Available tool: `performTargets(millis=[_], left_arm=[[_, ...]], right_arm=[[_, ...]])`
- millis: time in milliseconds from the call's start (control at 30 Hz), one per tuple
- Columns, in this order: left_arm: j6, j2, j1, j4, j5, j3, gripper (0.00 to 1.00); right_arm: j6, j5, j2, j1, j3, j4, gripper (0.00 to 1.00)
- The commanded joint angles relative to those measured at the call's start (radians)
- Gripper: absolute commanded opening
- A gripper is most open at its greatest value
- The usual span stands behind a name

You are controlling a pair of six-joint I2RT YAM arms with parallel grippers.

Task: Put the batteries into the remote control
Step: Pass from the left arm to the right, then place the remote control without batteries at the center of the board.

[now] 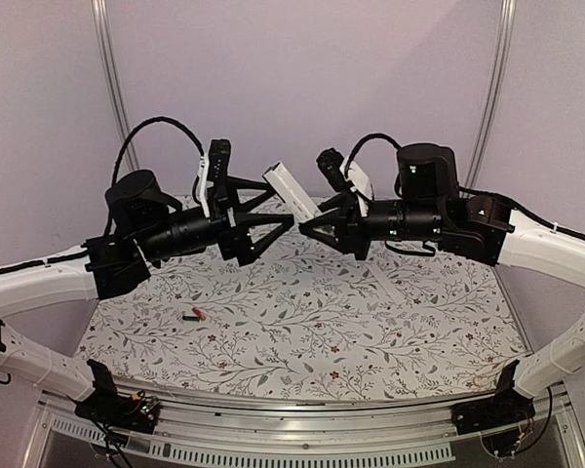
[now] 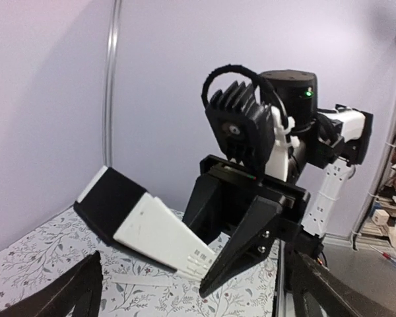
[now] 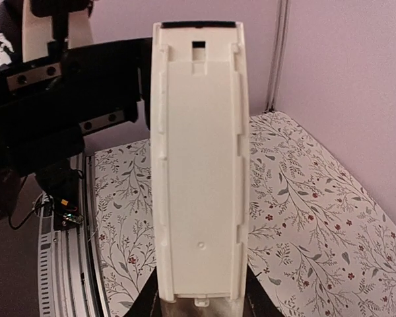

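Observation:
Next, my right gripper lowers with its fingers turning downward and releases the remote control [image 1: 291,190] on the empty spot below it, as clear mat lies there beside the cover piece.
The remote control [image 1: 291,190], a slim white bar with a black end, is held in the air between the two arms, tilted up to the left. My right gripper [image 1: 309,216] is shut on its lower end; in the right wrist view the remote control [image 3: 199,165] rises straight out of the right gripper [image 3: 201,308]. My left gripper [image 1: 281,208] stands open close beside it, its fingers wide apart and apart from the remote control [image 2: 142,221] in the left wrist view. Two small batteries, one red and one dark green, lie on the floral mat at front left.
A thin flat white cover strip [image 2: 148,281] lies on the floral mat [image 1: 302,331] below the remote. The mat's near edge meets a metal rail [image 1: 302,429] with both arm bases. Purple walls stand behind and at the sides.

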Motion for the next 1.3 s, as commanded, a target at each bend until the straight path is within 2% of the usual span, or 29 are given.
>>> performTargets(millis=[0, 100, 200, 533, 733, 1067, 1267], left_arm=[[-0.065, -0.070, 0.027, -0.051, -0.375, -0.017, 1.00], [-0.136, -0.090, 0.071, -0.168, -0.563, -0.011, 1.00], [-0.233, -0.092, 0.129, -0.314, -0.671, -0.002, 1.00], [-0.427, -0.185, 0.204, -0.393, -0.767, -0.178, 1.00], [-0.472, -0.204, 0.227, -0.459, -0.783, -0.209, 0.99], [-0.507, -0.208, 0.237, -0.499, -0.755, -0.225, 0.98], [-0.493, -0.235, 0.246, -0.515, -0.759, -0.221, 0.97]], right_arm=[[0.194, 0.351, 0.078, -0.057, -0.007, -0.120, 0.00], [0.313, 0.454, 0.184, -0.083, 0.011, -0.262, 0.00], [0.382, 0.484, 0.283, -0.087, -0.008, -0.309, 0.00], [0.482, 0.459, 0.492, -0.087, -0.078, -0.308, 0.00], [0.513, 0.460, 0.528, -0.087, -0.118, -0.295, 0.01], [0.507, 0.467, 0.549, -0.086, -0.132, -0.297, 0.20], [0.494, 0.471, 0.554, -0.087, -0.125, -0.308, 0.43]])
